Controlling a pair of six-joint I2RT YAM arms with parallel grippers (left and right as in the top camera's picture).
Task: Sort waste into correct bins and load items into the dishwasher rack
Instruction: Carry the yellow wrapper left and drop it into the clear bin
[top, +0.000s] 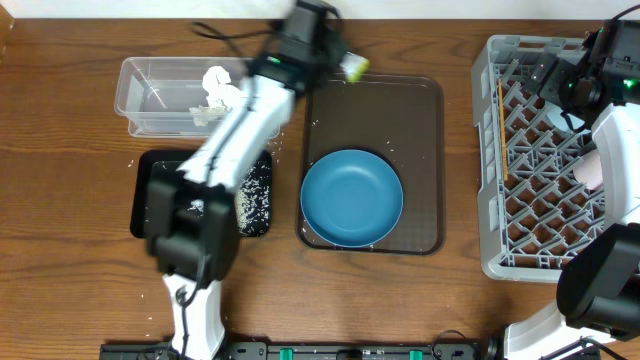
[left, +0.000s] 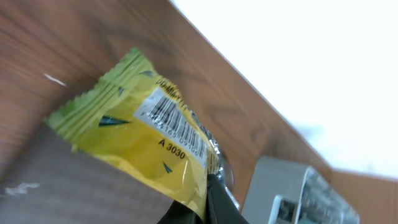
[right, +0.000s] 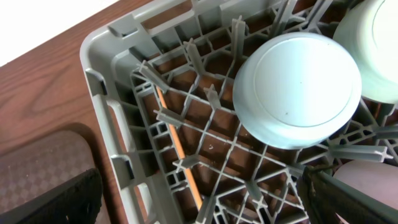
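The clear tub already holds crumpled tissue, so the wrapper goes left in the overhead view with my left gripper next, over that tub (top: 190, 97).
My left gripper (top: 338, 58) is shut on a corner of the yellow-green wrapper (top: 356, 67), held just above the far edge of the brown serving tray (top: 425, 150). In the left wrist view the wrapper (left: 143, 137) hangs from the shut gripper (left: 207, 190), barcode up. The deep-blue dish (top: 352, 197) lies on that tray. Crumpled tissue (top: 222, 85) sits in the clear tub (top: 150, 95). Rice (top: 255, 195) lies in the black tray (top: 150, 195). My right gripper (right: 205, 205) stands open over the grey rack (right: 106, 93), which holds an upturned light-blue bowl (right: 298, 87), a mint-green bowl (right: 379, 50) and the wooden stick (right: 180, 155).
The rack (top: 490, 150) fills the right side, with the stick (top: 500, 130) along its left wall and a pink cup (top: 593, 170) beside the right arm. My left arm crosses over the tub and the black tray. A few rice grains are scattered on the wood near the black tray.
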